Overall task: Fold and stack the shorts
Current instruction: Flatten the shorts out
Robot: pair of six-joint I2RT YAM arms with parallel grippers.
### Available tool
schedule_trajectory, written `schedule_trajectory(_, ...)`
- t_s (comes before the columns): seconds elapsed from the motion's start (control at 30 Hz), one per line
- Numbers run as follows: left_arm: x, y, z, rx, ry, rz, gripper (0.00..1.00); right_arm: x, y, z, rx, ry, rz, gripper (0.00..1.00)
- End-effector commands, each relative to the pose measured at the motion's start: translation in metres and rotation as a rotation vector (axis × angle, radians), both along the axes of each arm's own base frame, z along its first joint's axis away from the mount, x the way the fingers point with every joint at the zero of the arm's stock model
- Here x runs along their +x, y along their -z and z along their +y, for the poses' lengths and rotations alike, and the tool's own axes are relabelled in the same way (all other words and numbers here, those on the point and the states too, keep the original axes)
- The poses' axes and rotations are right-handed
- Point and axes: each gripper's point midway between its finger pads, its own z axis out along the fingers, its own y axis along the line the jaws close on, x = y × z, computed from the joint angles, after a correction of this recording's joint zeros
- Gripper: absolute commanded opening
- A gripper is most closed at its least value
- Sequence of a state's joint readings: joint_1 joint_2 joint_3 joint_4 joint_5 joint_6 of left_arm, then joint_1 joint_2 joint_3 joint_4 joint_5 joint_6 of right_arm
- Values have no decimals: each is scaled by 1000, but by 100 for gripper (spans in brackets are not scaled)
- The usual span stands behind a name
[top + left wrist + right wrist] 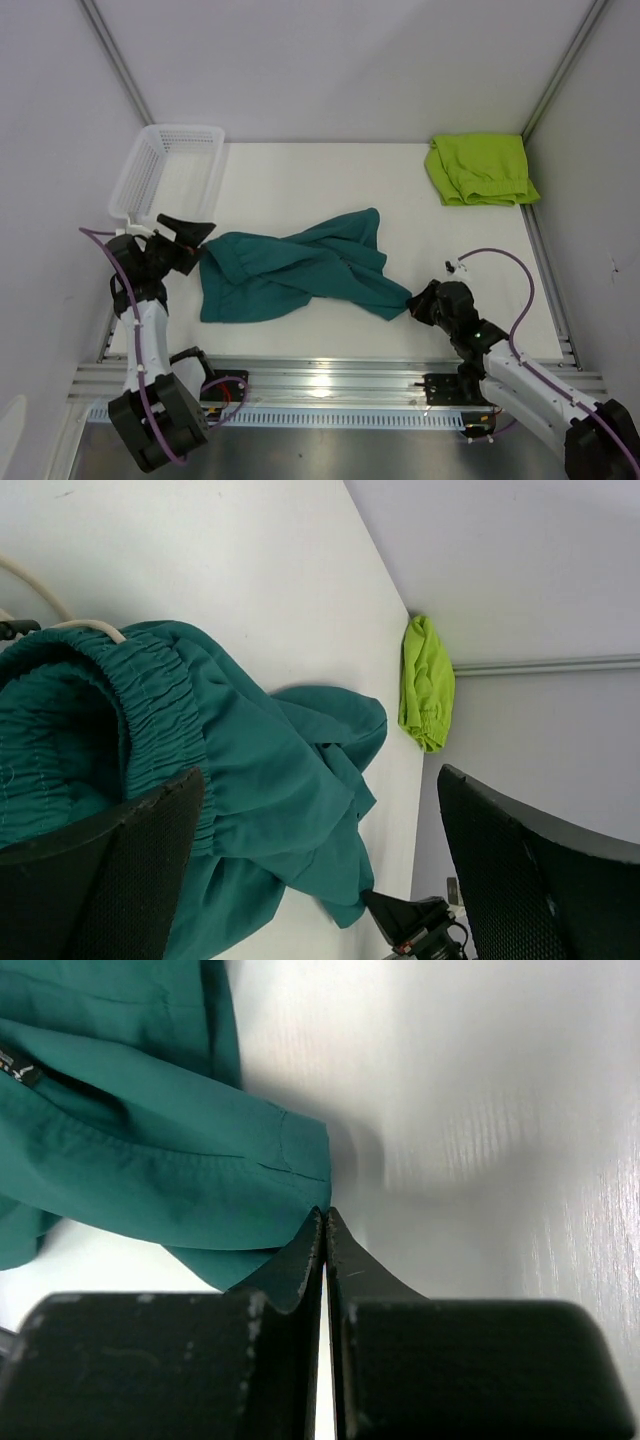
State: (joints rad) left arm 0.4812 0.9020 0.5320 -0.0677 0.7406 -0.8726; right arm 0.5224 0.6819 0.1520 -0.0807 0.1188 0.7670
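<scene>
The waistband's near end (238,277) (203,830) is below and outside my fingers, to the right in the top view, so I will move my left gripper down, back and across onto it next.
The dark teal shorts (300,275) lie crumpled across the middle of the white table, waistband toward the left. My left gripper (188,233) hovers open just left of that waistband; in its wrist view the gathered elastic (150,710) sits beside the left finger (120,880), with nothing between the jaws. My right gripper (415,303) is shut on the right corner of the teal shorts (150,1160), its tips (325,1212) pinched at the hem. The lime green shorts (480,168) lie folded at the far right corner, also in the left wrist view (427,680).
A white mesh basket (170,165) stands at the far left corner, just behind my left gripper. Grey walls close in the table on three sides. A metal rail (330,380) runs along the near edge.
</scene>
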Motion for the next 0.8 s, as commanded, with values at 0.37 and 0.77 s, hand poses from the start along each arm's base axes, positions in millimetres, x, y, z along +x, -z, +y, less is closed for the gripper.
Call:
schedule_trajectory(0.37, -75, 27, -36, -14, -41, 20, 97, 53, -47, 20, -24, 15, -76, 0)
schedule_trajectory(0.77, -75, 79, -49, -213, -125, 128, 92, 67, -51, 24, -28, 17, -85, 0)
